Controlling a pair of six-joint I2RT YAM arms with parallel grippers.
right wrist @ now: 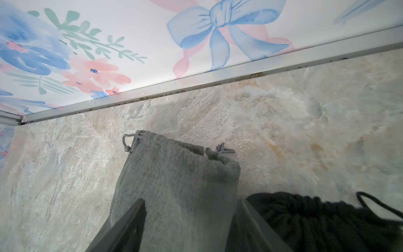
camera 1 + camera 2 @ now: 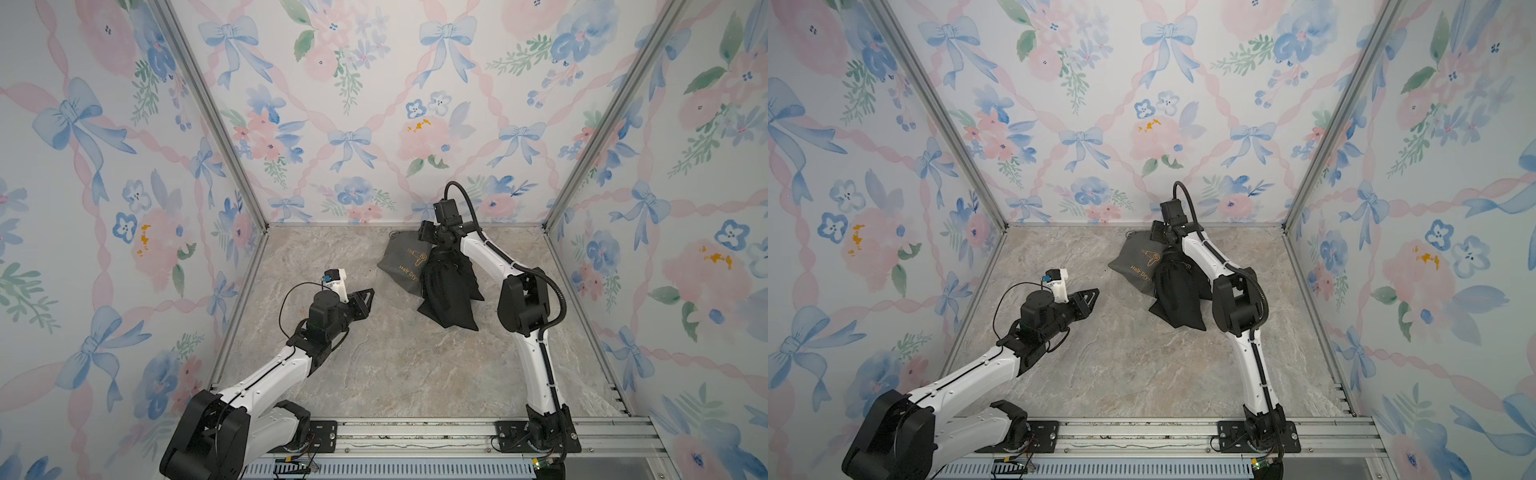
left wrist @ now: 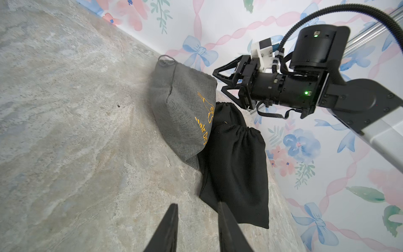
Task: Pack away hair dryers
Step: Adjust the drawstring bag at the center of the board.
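Note:
My right gripper should lower its wide fingers onto the cloth of the grey pouch's rim (image 2: 410, 234) (image 1: 191, 154), just below the gripper, and close, because the fingers are open but still above it.
The hair dryers are hidden in every view. A bulging grey drawstring pouch (image 2: 401, 259) (image 2: 1133, 262) with orange print lies near the back wall, its mouth loose. A black pouch (image 2: 446, 291) (image 2: 1179, 295) lies partly over its right side. My right gripper (image 3: 218, 80) (image 1: 192, 200) hovers over the grey pouch (image 1: 178, 179) near its mouth, jaws wide apart and straddling the cloth. My left gripper (image 2: 368, 297) (image 3: 197, 204) is open and empty, well above the table to the left of the black pouch (image 3: 235, 165).
The marble-patterned table (image 2: 374, 374) is boxed in by floral walls on three sides, with a metal trim (image 1: 218, 78) along the back edge close behind the pouches. The arm bases sit on a rail (image 2: 415, 436) at the front.

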